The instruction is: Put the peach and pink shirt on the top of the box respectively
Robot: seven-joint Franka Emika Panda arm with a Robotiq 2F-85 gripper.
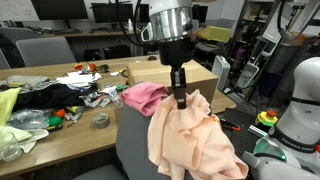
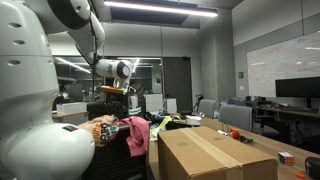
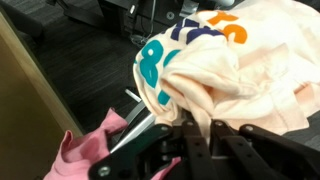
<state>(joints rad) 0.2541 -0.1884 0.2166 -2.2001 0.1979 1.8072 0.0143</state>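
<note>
My gripper swings high up from the chair back next, then across over the cardboard box's top (image 2: 209,144) to release the peach shirt (image 2: 104,128), because its cloth hangs long.
My gripper (image 1: 181,99) is shut on the peach shirt (image 1: 195,140) and holds it bunched over the chair back. In the wrist view the peach shirt (image 3: 230,60), with teal and orange print, is pinched between the fingers (image 3: 186,128). The pink shirt (image 1: 143,96) hangs over the chair beside the cardboard box (image 1: 165,73). In an exterior view the pink shirt (image 2: 136,135) hangs left of the box (image 2: 210,153), and the peach shirt (image 2: 104,128) is partly hidden behind the arm. The pink shirt also shows at the lower left of the wrist view (image 3: 85,155).
A wooden table (image 1: 50,125) holds clutter: dark cloth, tape roll (image 1: 101,120), small toys. The chair back (image 1: 135,145) stands below the shirts. Office chairs and monitors fill the back. My own white robot body (image 1: 300,100) stands at the side.
</note>
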